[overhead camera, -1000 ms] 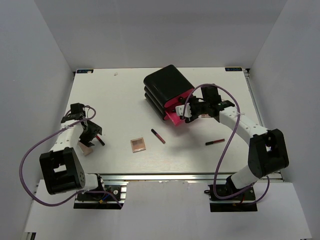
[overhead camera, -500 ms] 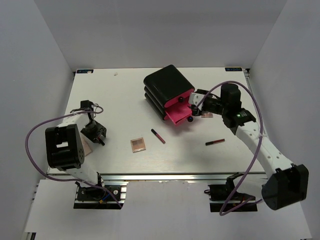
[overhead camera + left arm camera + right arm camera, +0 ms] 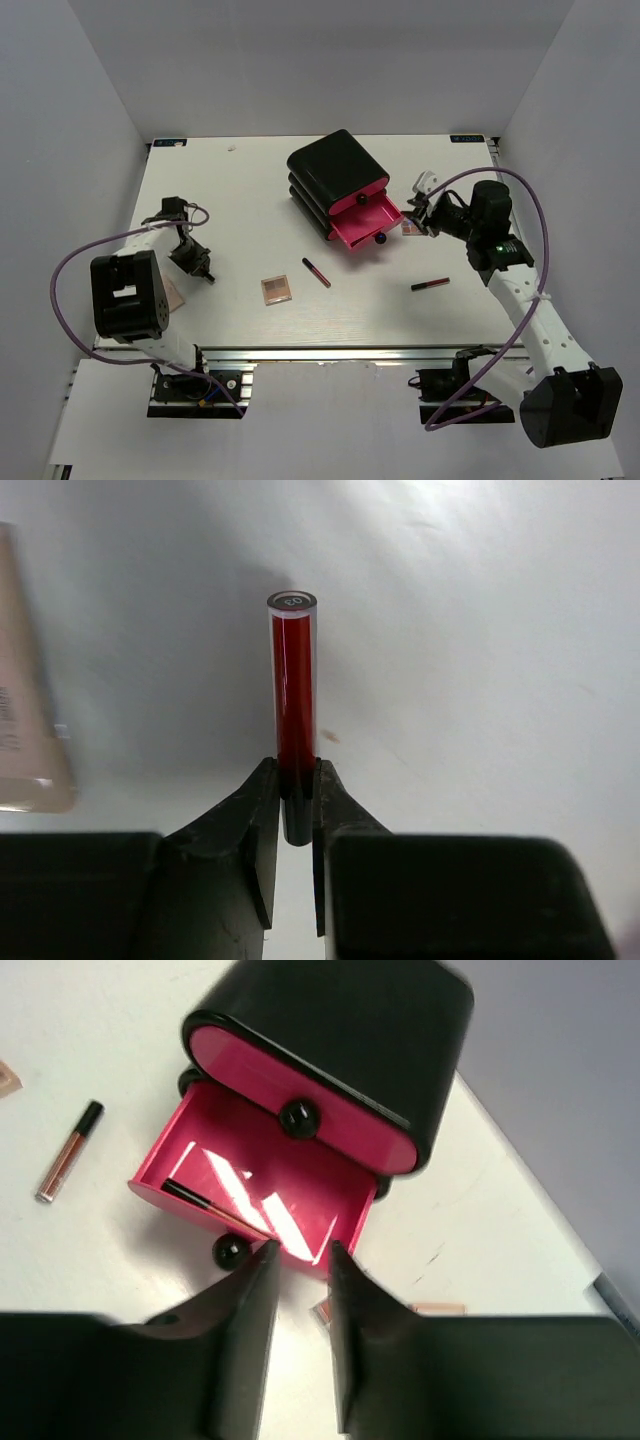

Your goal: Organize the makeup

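My left gripper lifts over to the open pink drawer (image 3: 345, 1225), to its right in the top view, and releases the red stick where another lies next.
My left gripper (image 3: 297, 772) is shut on the dark end of a clear red stick (image 3: 293, 675) that points away over the white table; from above the left gripper (image 3: 200, 268) sits at the table's left. A tan palette (image 3: 25, 715) lies beside it. My right gripper (image 3: 300, 1252) hovers with its jaws slightly apart and nothing between them, just short of the open pink middle drawer (image 3: 345, 1225), which holds a thin black-capped stick (image 3: 205, 1205). A small palette (image 3: 409, 229) lies under the right gripper (image 3: 420, 212). Another palette (image 3: 277, 290) and two sticks (image 3: 316, 272), (image 3: 430, 284) lie mid-table.
The black three-drawer box (image 3: 335, 165) stands at the back centre, its top and bottom drawers shut. White walls enclose the table on three sides. The arm bases and a metal rail (image 3: 330, 352) line the near edge.
My left gripper has closed on the red stick. My right arm has drawn back to the right, away from the drawer, and its jaws have narrowed.
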`<state>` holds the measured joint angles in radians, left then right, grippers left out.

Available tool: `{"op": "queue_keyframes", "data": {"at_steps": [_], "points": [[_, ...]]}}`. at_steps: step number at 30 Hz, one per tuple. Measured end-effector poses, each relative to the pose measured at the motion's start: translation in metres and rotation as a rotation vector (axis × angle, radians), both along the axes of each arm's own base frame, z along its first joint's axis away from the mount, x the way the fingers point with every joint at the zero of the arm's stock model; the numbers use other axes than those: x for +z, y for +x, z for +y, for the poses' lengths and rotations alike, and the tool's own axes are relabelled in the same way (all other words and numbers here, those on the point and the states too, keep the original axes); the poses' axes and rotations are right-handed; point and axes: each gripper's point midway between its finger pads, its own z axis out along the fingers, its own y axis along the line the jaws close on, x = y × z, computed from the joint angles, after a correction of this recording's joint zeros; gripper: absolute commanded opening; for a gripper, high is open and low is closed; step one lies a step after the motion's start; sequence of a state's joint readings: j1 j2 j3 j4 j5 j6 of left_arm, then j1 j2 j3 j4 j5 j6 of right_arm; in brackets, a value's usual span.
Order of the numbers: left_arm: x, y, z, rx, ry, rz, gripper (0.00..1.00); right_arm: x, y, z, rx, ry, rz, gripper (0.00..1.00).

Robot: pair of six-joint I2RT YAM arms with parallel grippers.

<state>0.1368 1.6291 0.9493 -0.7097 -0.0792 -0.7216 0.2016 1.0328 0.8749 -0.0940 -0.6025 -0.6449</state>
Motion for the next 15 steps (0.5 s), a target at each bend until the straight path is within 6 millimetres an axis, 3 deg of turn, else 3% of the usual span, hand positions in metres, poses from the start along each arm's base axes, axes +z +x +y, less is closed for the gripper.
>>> {"op": "queue_keyframes", "data": {"at_steps": [2,5,8,11,15], "points": [[0.012,0.011,-0.013,-0.043,-0.020,-0.065,0.00,-0.005,0.002,-0.009,-0.046,0.040,0.062,0.02],[0.050,0.041,-0.061,-0.199,-0.059,-0.264,0.00,-0.008,0.006,-0.022,-0.110,0.105,0.140,0.00],[0.109,0.062,-0.137,-0.436,-0.125,-0.535,0.00,-0.014,0.009,-0.032,-0.158,0.160,0.214,0.02],[0.172,0.055,-0.209,-0.672,-0.205,-0.799,0.00,-0.019,0.012,-0.037,-0.184,0.185,0.258,0.04],[0.236,0.028,-0.279,-0.953,-0.247,-1.081,0.00,-0.023,0.012,-0.044,-0.210,0.196,0.282,0.04]]}}
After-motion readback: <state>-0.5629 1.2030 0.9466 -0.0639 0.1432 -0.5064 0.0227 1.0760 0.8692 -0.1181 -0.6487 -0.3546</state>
